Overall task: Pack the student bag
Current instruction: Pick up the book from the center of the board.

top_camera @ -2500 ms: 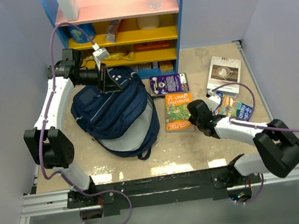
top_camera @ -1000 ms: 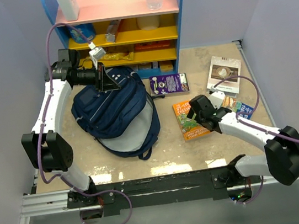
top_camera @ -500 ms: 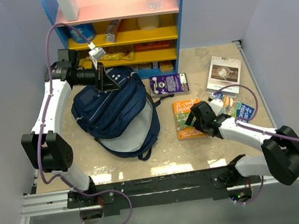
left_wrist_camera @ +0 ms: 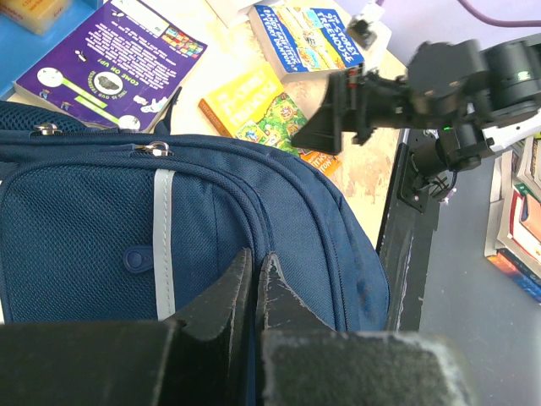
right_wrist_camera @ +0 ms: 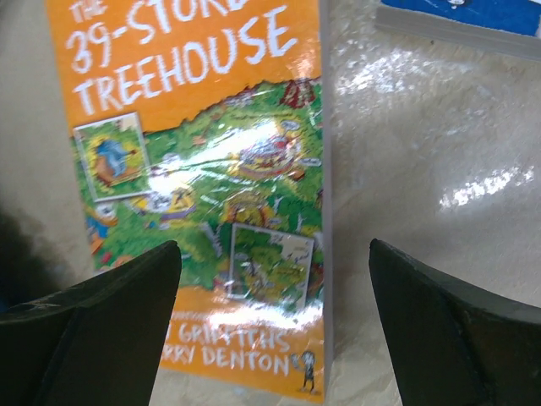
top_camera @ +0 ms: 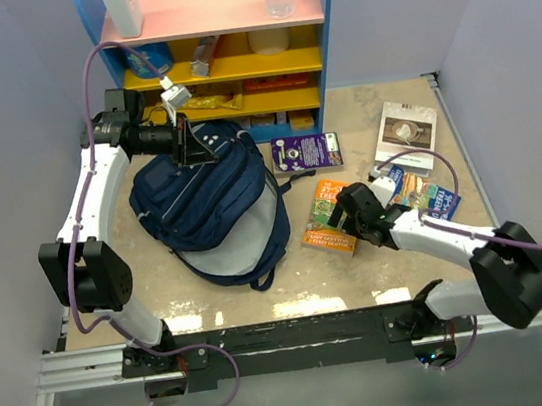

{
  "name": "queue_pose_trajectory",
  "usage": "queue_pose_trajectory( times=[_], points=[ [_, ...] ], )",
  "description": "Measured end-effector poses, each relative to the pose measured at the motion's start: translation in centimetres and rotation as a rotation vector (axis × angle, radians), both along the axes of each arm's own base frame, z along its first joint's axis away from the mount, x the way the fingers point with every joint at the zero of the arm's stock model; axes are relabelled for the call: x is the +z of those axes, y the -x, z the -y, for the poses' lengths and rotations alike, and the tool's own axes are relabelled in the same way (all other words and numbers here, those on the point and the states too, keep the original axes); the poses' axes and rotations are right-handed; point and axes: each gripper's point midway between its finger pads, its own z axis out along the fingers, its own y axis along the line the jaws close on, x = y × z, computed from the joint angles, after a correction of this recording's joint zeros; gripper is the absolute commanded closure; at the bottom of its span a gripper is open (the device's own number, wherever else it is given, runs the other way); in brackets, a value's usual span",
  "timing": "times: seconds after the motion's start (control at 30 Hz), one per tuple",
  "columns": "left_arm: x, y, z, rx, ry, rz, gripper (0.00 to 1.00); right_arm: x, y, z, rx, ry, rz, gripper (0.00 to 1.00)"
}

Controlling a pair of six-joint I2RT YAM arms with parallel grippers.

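Note:
I need to close my right gripper from both sides across the orange book's long edge away from the bag (right_wrist_camera: 327, 258) next, as that edge already lies between its open fingers.
The student bag (top_camera: 200, 203), navy with a light stripe (left_wrist_camera: 162, 228), lies at left centre, its grey inside showing on the right side. My left gripper (top_camera: 212, 156) (left_wrist_camera: 255, 254) is shut at the bag's top end, with blue fabric showing in the slit between the jaws. An orange "39-Storey Treehouse" book (top_camera: 322, 224) (right_wrist_camera: 194, 127) lies flat on the table, just right of the bag. My right gripper (top_camera: 339, 217) (right_wrist_camera: 275, 245) hangs open over the book's lower end. One finger is at the book's left side, the other out past its right edge.
A purple book (top_camera: 306, 152) lies behind the orange one. A blue book (top_camera: 432, 197) and a white book (top_camera: 406, 130) lie at the right. A blue and yellow shelf unit (top_camera: 222, 68) stands behind the bag. Walls close in both sides.
My right gripper has shifted left, and the orange book has slid and turned with it toward the bag. The left gripper and bag have stayed still.

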Motion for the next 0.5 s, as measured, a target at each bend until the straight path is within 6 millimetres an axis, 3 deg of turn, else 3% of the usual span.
queue_pose_trajectory(
  times=[0.1,0.33,0.5],
  points=[
    [0.0,0.0,0.0,0.000,0.000,0.000,1.00,-1.4,-0.4,0.7,-0.012,0.062,-0.021,0.18],
    [0.0,0.0,0.0,0.000,0.000,0.000,1.00,-0.9,-2.1,0.3,-0.037,0.043,0.057,0.31],
    [0.0,0.0,0.0,-0.001,0.000,-0.001,1.00,-1.7,-2.9,0.0,-0.059,0.029,0.070,0.46]
  ],
)
